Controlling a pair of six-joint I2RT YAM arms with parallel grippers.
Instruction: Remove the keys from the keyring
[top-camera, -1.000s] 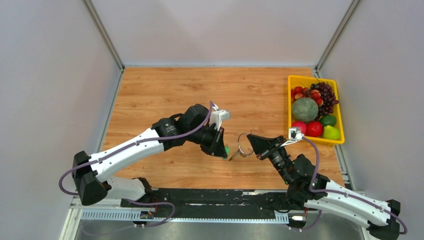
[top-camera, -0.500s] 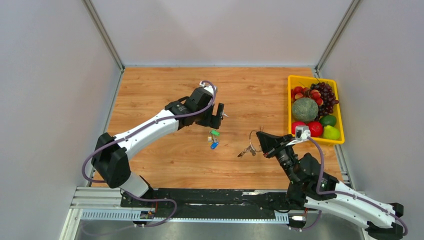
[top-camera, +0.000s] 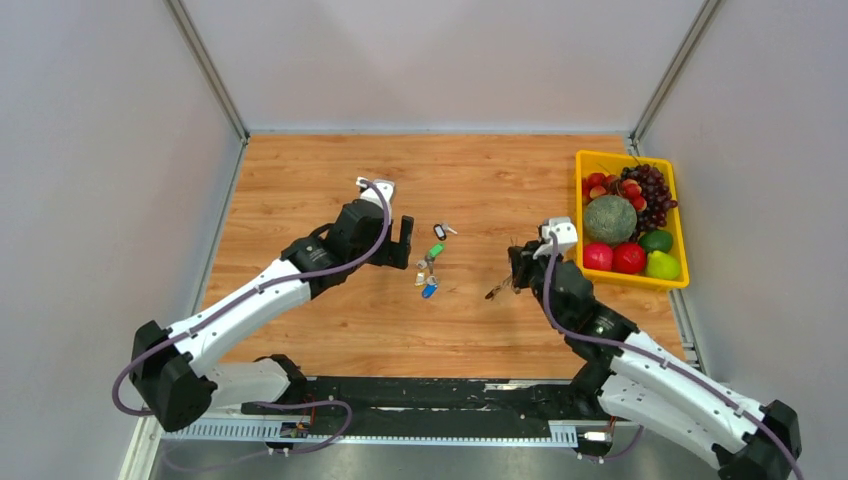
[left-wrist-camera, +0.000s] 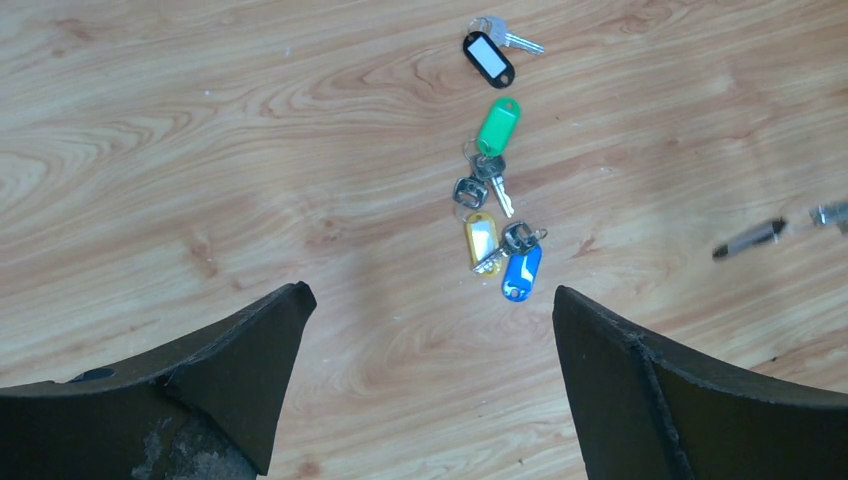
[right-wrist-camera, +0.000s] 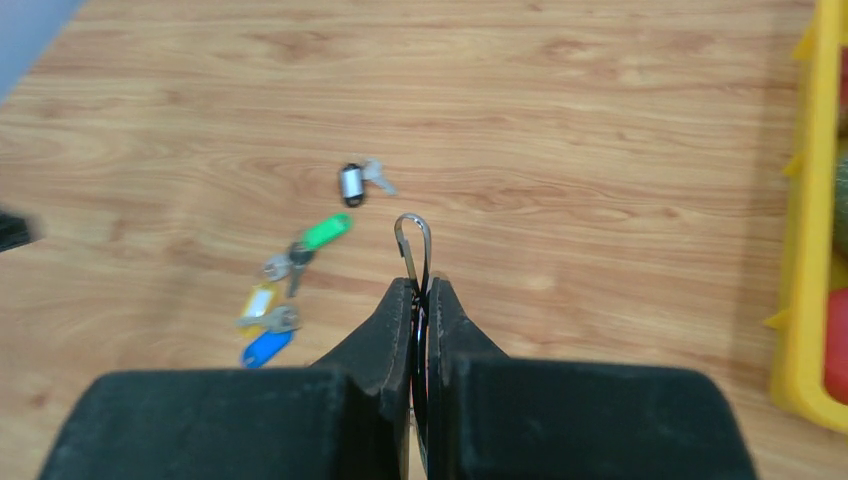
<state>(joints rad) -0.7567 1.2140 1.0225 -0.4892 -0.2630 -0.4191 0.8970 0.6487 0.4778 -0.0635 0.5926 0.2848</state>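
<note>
My right gripper shifts slightly toward the yellow tray next and lowers the keyring onto empty wood (right-wrist-camera: 541, 330) between the loose keys and the tray.
Several keys lie loose on the wooden table, each with a tag: black (left-wrist-camera: 488, 58), green (left-wrist-camera: 497, 124), yellow (left-wrist-camera: 481, 236) and blue (left-wrist-camera: 522, 272). From above they form a small cluster (top-camera: 430, 270). My left gripper (left-wrist-camera: 428, 293) is open and empty, just left of the cluster (top-camera: 405, 240). My right gripper (right-wrist-camera: 420, 287) is shut on the keyring (right-wrist-camera: 413, 240), whose thin silver loop sticks out past the fingertips. Another small silver key (top-camera: 496, 291) shows just below the right gripper (top-camera: 517, 268); I cannot tell whether it hangs on the ring.
A yellow tray (top-camera: 579, 210) at the right edge of the table holds a melon, grapes, apples and other fruit. It stands close beside the right gripper. Grey walls enclose the table on three sides.
My left gripper opened, left the green-tagged key with the others on the table, and drew back to the left. My right gripper carried the keyring back and to the right.
</note>
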